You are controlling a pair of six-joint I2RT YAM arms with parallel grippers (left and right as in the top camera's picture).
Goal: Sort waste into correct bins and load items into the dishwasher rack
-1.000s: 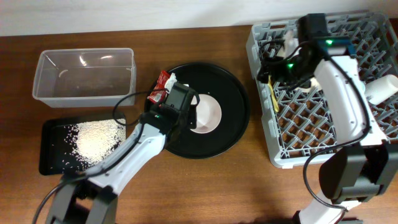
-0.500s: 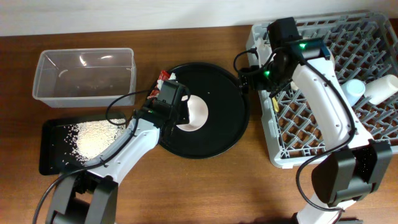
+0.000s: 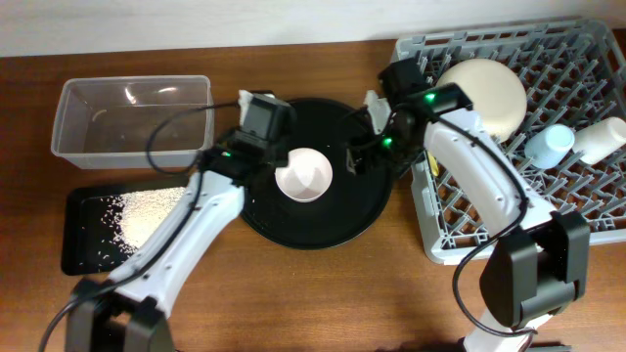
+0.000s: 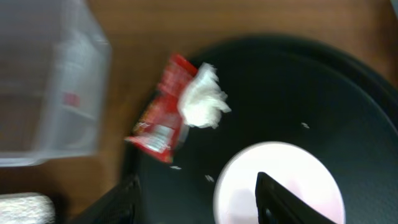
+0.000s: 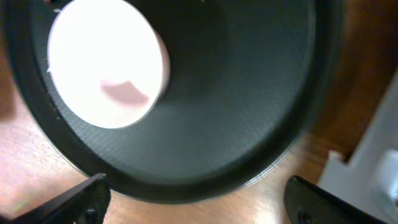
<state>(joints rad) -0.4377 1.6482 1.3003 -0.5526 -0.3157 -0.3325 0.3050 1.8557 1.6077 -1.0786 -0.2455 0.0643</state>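
Observation:
I will bring my right gripper down and to the left in the overhead view to straddle the pink bowl's rack-side rim (image 3: 330,176) (image 5: 164,70), since bare tray borders it.
The small pink bowl (image 3: 303,174), white inside, stands in the round black tray (image 3: 328,220). My left gripper (image 3: 261,127) hovers open over the tray's upper left edge. In the left wrist view its gripper (image 4: 199,208) is empty, and the bowl (image 4: 280,180) lies by its right finger. Ahead lie the red wrapper (image 4: 160,115) and the white tissue (image 4: 202,99). My right gripper (image 3: 364,154) is wide open over the tray's right side, with nothing held (image 5: 205,205). Rice (image 3: 147,217) lies in the shallow black tray. The clear tub (image 3: 132,117) stands behind it.
The grey dishwasher rack (image 3: 587,210) fills the right side. It holds the cream bowl (image 3: 484,93), the light blue cup (image 3: 548,145) and the white cup (image 3: 602,140). The rack's corner (image 5: 385,149) stands close to my right gripper's right finger.
My left gripper has opened and drawn back from the bowl towards the wrapper. My right arm has swung left from the rack to the round tray, uncovering the cream bowl.

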